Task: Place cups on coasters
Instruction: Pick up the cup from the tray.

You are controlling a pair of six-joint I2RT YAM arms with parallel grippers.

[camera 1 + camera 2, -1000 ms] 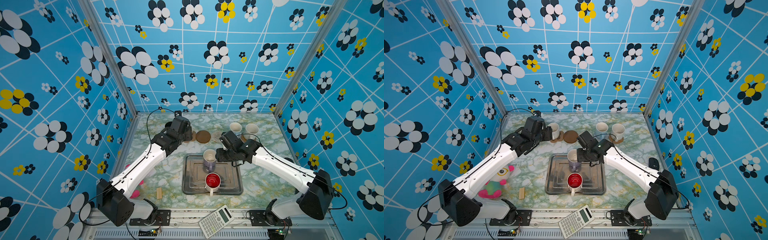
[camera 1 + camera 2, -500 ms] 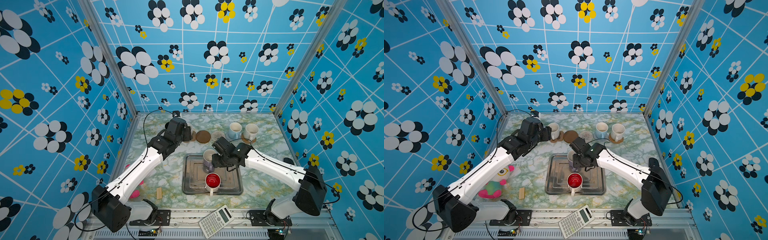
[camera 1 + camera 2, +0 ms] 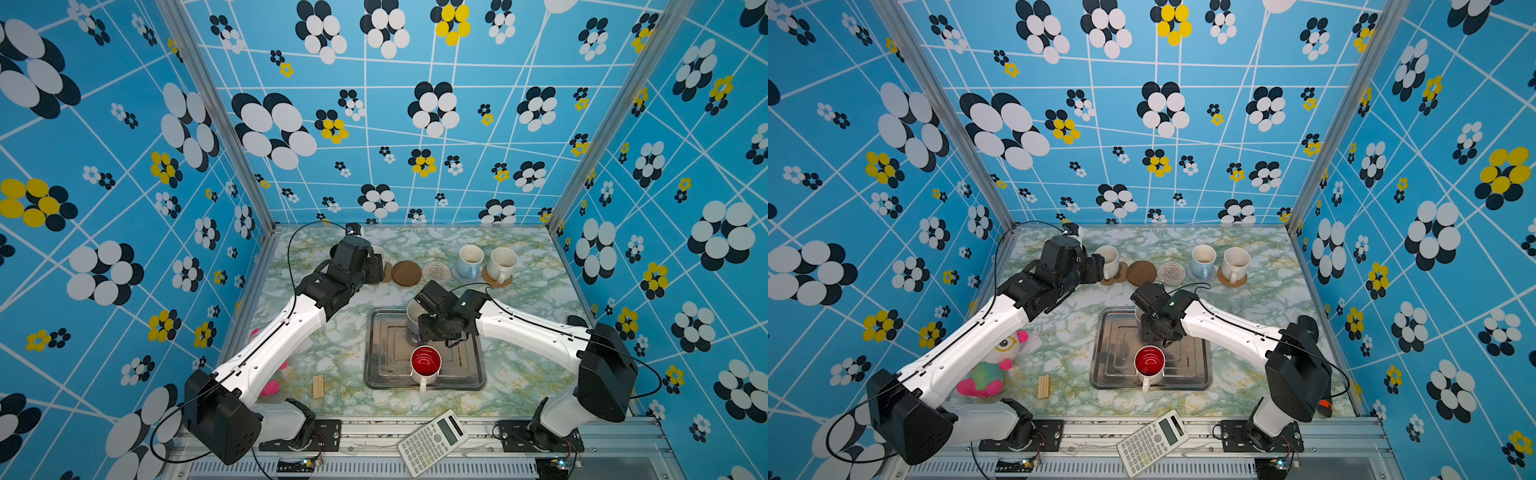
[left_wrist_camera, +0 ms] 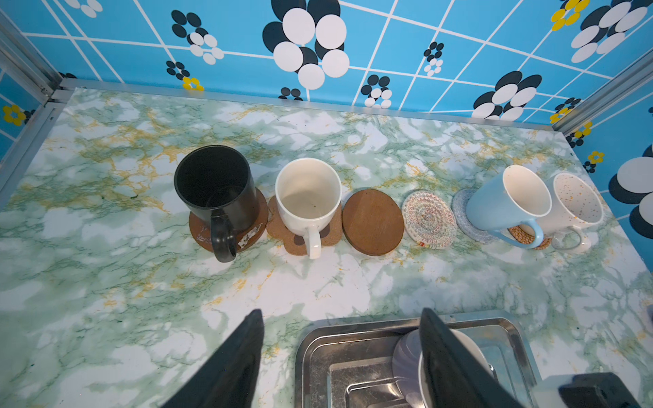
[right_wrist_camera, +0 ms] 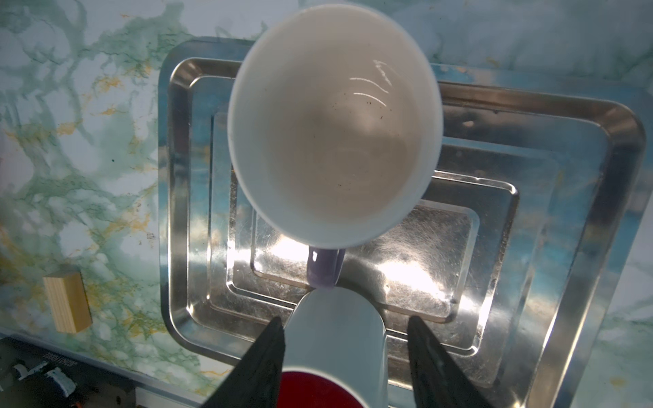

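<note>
The lavender cup's handle [image 5: 325, 266] juts out narrow toward my fingers. So my right gripper lowers, open, down past the lavender cup's near rim next and closes on the handle.
In the left wrist view a black cup [image 4: 215, 190] stands on a brown disc, a white cup [image 4: 307, 197] on the paw-print coaster [image 4: 282, 233], a light blue cup [image 4: 501, 205] and a speckled cup [image 4: 576, 205] on their coasters. A brown disc [image 4: 372, 222] and a cream crocheted round [image 4: 429, 219] lie bare. The lavender cup [image 5: 334, 123] and the red-inside cup [image 3: 426, 361] stand on the metal tray [image 3: 382, 374]. My right gripper [image 5: 344, 323] hangs open above the lavender cup's handle. My left gripper [image 4: 341, 312] is open and raised, holding nothing.
A calculator [image 3: 432, 442] lies on the front rail. A small wooden block [image 3: 318, 386] sits left of the tray, and a plush toy [image 3: 988, 365] lies under my left arm. Patterned walls close in the back and both sides.
My right gripper has moved a little toward the front, over the tray. The left arm has barely shifted.
</note>
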